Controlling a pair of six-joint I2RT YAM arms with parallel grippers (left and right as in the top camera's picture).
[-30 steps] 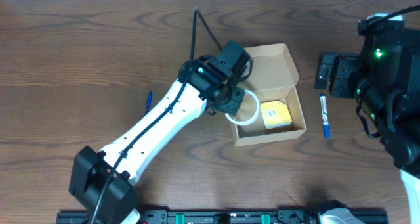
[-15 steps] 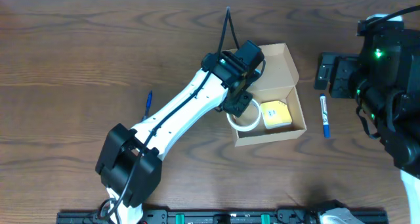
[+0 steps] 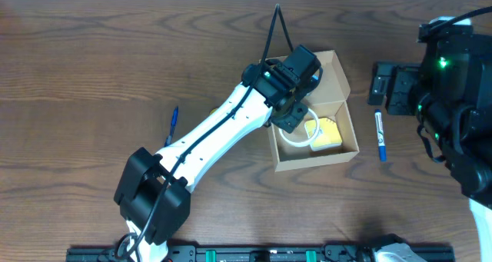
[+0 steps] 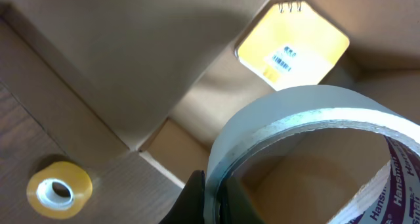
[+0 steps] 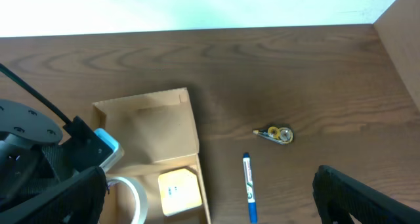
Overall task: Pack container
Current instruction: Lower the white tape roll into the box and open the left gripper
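Note:
I should lower the large white tape roll into the box next with my left gripper, down beside the yellow notepad.
The container (image 3: 317,162) is a tan cardboard box with its flap lid open, in the middle of the table. A yellow notepad (image 3: 329,134) lies inside it. My left gripper (image 3: 294,117) is shut on a large white tape roll (image 3: 293,138) and holds it over the left part of the box's inside. The left wrist view shows the fingers (image 4: 211,196) pinching the roll's wall (image 4: 289,115), with the notepad (image 4: 293,48) and the box wall (image 4: 125,66) below. My right gripper (image 3: 383,85) is open and empty to the right of the box; its wrist view (image 5: 216,201) looks down on the box (image 5: 147,122).
A blue marker (image 3: 380,136) lies right of the box. A blue pen (image 3: 173,124) lies at the left. A small yellow tape roll (image 4: 58,188) sits on the table just outside the box. A small correction-tape dispenser (image 5: 276,134) lies beyond the marker (image 5: 249,186).
My left gripper has carried the white tape roll to the right, from the box's left edge to over its inside. The right arm has not moved.

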